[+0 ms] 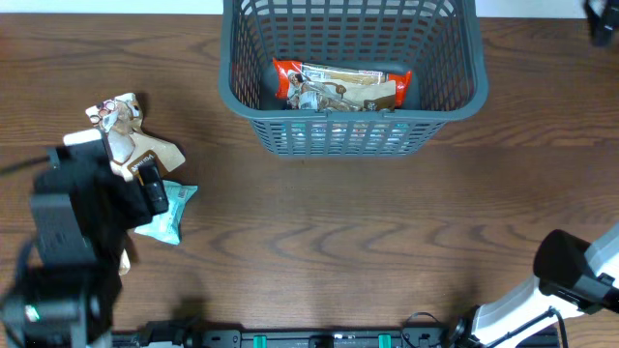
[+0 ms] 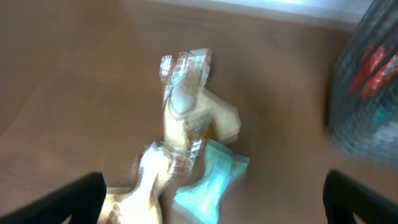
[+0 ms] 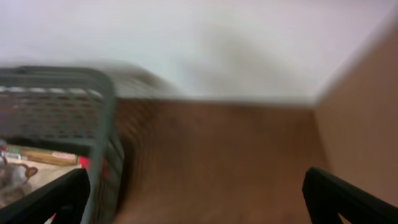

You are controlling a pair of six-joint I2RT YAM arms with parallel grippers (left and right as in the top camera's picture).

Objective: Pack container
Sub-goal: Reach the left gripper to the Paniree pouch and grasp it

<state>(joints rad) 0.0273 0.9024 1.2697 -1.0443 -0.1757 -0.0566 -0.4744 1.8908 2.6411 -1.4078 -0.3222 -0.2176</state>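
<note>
The middle of the teal packet (image 1: 169, 215) is the place my left gripper will lower to next.
The dark grey-blue lattice basket (image 1: 353, 130) stands at the back middle of the table. A red and tan snack packet (image 1: 338, 85) lies inside it. At the left lie tan and clear snack packets (image 1: 131, 135) and a teal packet (image 1: 169, 215). My left gripper (image 2: 211, 205) is open and empty high above these packets (image 2: 186, 118); the teal one (image 2: 214, 183) lies below its fingers. My right gripper (image 3: 199, 199) is open and empty, right of the basket (image 3: 102, 124). In the overhead view its tip shows only at the top right corner (image 1: 602, 19).
The wooden table runs to a white wall at the back. A white arm base (image 1: 542, 300) sits at the front right. The left arm body (image 1: 73, 242) covers part of the packets at the left.
</note>
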